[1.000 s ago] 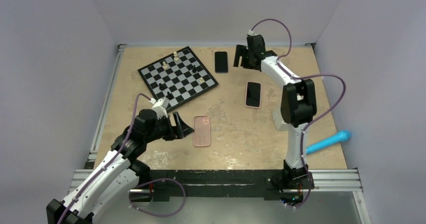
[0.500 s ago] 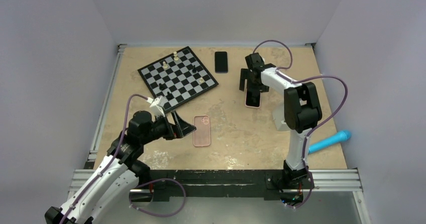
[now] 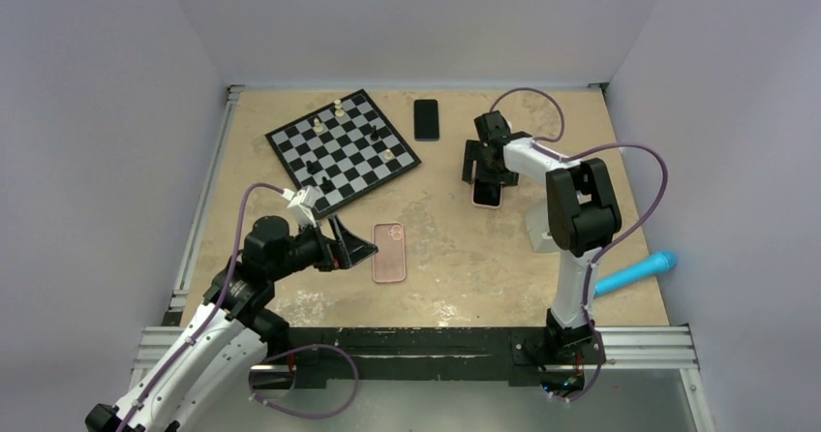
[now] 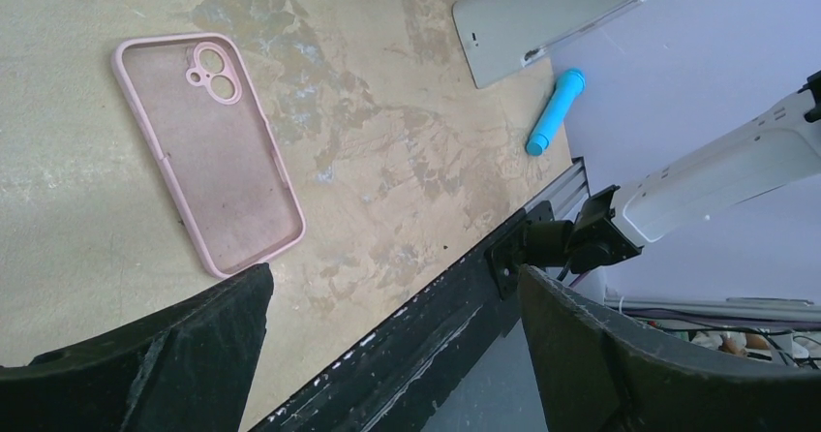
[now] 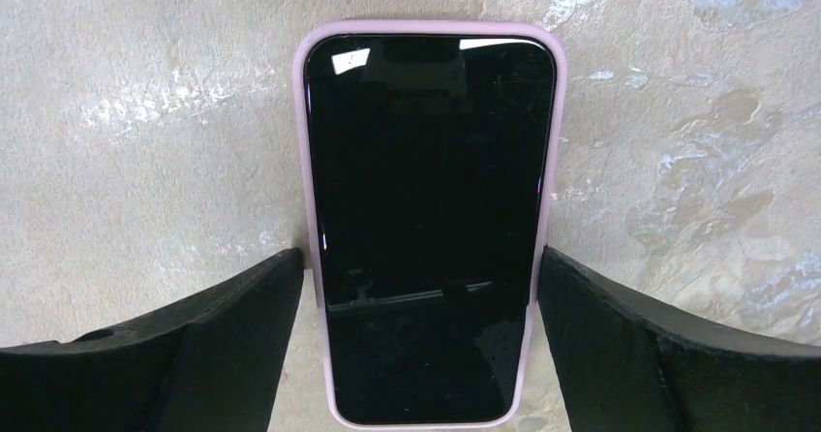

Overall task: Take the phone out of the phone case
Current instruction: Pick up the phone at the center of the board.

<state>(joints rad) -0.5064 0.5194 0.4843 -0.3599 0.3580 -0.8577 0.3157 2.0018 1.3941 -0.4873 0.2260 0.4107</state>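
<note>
My left gripper should move outward and toward the cased phone [image 3: 486,196] with open fingers and close on the phone's pink case, since the phone is still inside.
A phone with a black screen in a pink case [image 3: 487,194] lies flat on the table right of centre. My right gripper [image 3: 486,172] is low over its far end. In the right wrist view the jaws are open around the cased phone [image 5: 429,161]. One finger [image 5: 242,316] sits at each long edge, at or almost touching the case rim. An empty pink case [image 3: 388,253] lies near centre, inside up [image 4: 208,151]. My left gripper [image 3: 354,246] hovers open and empty just left of it.
A chessboard [image 3: 343,148] with several pieces sits at the back left. A bare black phone [image 3: 426,119] lies behind centre. A blue microphone [image 3: 634,273] lies at the right edge, also visible in the left wrist view [image 4: 555,112]. A black rail [image 3: 416,340] borders the near edge.
My right gripper has come from beside the black phone toward me and down over the cased phone, now straddling it. My left arm has risen slightly.
</note>
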